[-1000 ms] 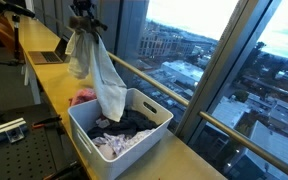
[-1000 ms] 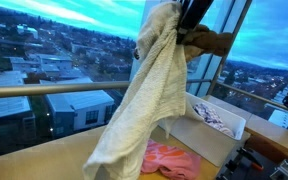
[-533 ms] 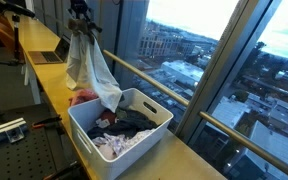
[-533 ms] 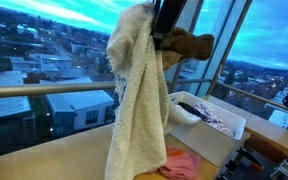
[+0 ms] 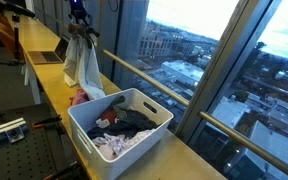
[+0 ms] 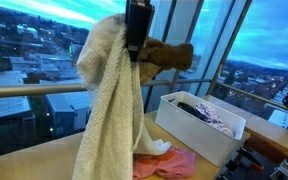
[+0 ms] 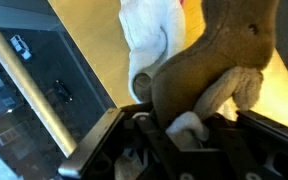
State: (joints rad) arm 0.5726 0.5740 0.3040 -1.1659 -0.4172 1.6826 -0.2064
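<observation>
The towel hangs high. I will move my gripper down and across toward the white bin [image 6: 199,135] next, onto the counter [image 6: 161,131] beside the bin's end, to let go of the towel.
A white towel [image 5: 84,62] [image 6: 109,120] hangs high over the wooden counter [image 5: 54,85], with my gripper [image 5: 79,22] [image 6: 139,45] shut on its top. A brown stuffed toy is at the jaws too and sticks out sideways. In the wrist view the brown toy [image 7: 214,50] fills the middle, a white fold is pinched at my gripper [image 7: 179,125], and the towel [image 7: 149,35] trails away below. A pink cloth [image 6: 169,163] [image 5: 81,97] lies on the counter under the towel, beside the white bin [image 5: 84,140] [image 6: 199,135].
The white bin holds several dark and pale garments [image 5: 124,128]. An open laptop [image 5: 54,57] sits farther along the counter. A window rail [image 5: 164,85] and tall glass panes run along one side of the counter. A perforated metal table [image 5: 9,150] lies on the other side.
My gripper has carried the towel and brown toy away from above the bin, along the counter toward the laptop. The towel now hangs clear of the bin, over the pink cloth.
</observation>
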